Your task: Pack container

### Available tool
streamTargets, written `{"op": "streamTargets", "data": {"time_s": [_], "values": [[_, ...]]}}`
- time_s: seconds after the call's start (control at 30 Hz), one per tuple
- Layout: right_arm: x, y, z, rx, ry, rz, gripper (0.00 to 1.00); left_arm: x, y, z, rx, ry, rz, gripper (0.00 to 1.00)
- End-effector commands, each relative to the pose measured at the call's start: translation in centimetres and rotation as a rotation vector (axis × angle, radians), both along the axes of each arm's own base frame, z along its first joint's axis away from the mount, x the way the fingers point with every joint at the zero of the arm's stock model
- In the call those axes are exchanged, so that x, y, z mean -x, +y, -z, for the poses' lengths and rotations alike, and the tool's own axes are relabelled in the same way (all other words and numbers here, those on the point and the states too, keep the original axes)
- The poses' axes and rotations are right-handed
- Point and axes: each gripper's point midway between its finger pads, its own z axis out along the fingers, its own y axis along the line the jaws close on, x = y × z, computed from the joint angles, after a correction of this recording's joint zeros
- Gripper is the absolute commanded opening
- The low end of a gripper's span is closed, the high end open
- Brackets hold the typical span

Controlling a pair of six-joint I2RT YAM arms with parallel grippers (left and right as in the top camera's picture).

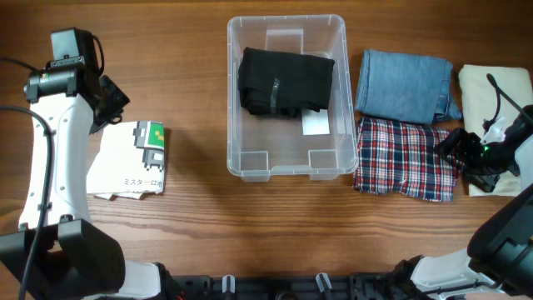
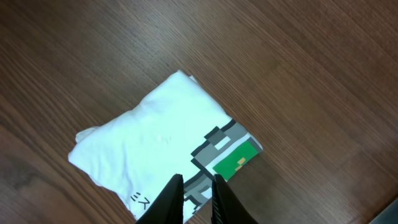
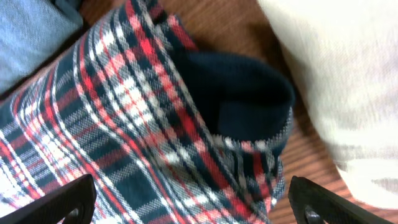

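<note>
I should next lower my right gripper onto the plaid shirt's edge (image 1: 450, 160) (image 3: 231, 167) beside the cream garment, since its wide-open fingers are already on either side of that edge.
The clear container (image 1: 243, 158) stands at the table's middle. A folded black garment (image 1: 283, 82) lies inside it, next to a white label (image 1: 312, 124) on its base. My left gripper (image 1: 114, 102) (image 2: 198, 182) is slightly open and empty. It hangs above a folded white T-shirt with a pixel print (image 1: 129, 158) (image 2: 155, 134), left of the container. My right gripper (image 1: 451, 148) (image 3: 193, 200) is open wide, low over the right edge of a folded red plaid shirt (image 1: 400, 158) (image 3: 112, 124), right of the container.
Folded blue denim (image 1: 404, 82) (image 3: 28, 31) lies behind the plaid shirt. A folded cream garment (image 1: 491, 87) (image 3: 348, 81) lies at the far right, partly under my right arm. Bare wood shows between the T-shirt and the container.
</note>
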Motion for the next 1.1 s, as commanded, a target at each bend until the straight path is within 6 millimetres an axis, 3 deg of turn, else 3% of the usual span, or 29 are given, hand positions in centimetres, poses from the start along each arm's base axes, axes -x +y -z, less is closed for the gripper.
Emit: {"op": "streamTargets", "data": {"time_s": [0.0, 0.17, 0.27, 0.33, 0.4, 0.5, 0.57, 0.67, 0.73, 0.8, 0.87, 0.97, 1.07], "values": [[0.7, 0.4, 1.9, -0.014, 0.02, -0.009, 1.0, -0.3, 0.1, -0.1, 0.001, -0.013, 0.008, 0.16], [2.2, 1.6, 5.3, -0.037, 0.033, 0.107, 1.0, -0.6, -0.3, -0.1, 0.028, -0.026, 0.01, 0.16], [2.5, 2.2, 6.3, -0.057, 0.022, 0.132, 0.91, -0.6, -0.6, -0.1, 0.043, -0.03, 0.016, 0.16], [2.2, 2.3, 6.1, -0.067, 0.012, 0.131, 0.74, -0.6, -0.6, -0.1, 0.043, -0.029, 0.016, 0.16], [2.1, 2.3, 5.6, -0.077, 0.015, 0.143, 0.25, -0.5, -0.6, 0.0, 0.044, -0.023, 0.016, 0.15], [2.1, 2.4, 5.1, -0.089, 0.031, 0.157, 0.05, -0.2, -0.7, 0.1, 0.046, -0.01, 0.016, 0.14], [1.8, 2.1, 4.1, -0.095, 0.038, 0.174, 0.04, -0.1, -0.7, 0.1, 0.047, -0.006, 0.016, 0.12], [0.3, 1.1, 0.2, -0.074, -0.007, 0.169, 0.04, -0.1, -0.7, 0.1, 0.047, -0.007, 0.016, 0.11], [-1.0, 0.3, -4.1, -0.034, -0.087, 0.163, 0.04, -0.1, -0.7, 0.1, 0.048, -0.006, 0.016, 0.11], [-2.1, -0.5, -10.0, 0.042, -0.204, 0.143, 0.04, 0.0, -0.7, 0.2, 0.049, 0.0, 0.016, 0.11], [-2.5, -0.2, -14.4, 0.082, -0.31, 0.118, 0.04, 0.2, -0.8, 0.2, 0.05, 0.005, 0.017, 0.11], [-2.6, 1.8, -20.6, 0.085, -0.493, 0.072, 0.04, 0.3, -0.8, 0.2, 0.05, 0.009, 0.016, 0.11], [-2.2, 5.8, -26.2, 0.006, -0.712, -0.027, 0.04, 0.3, -0.8, 0.3, 0.051, 0.012, 0.016, 0.11]]}}
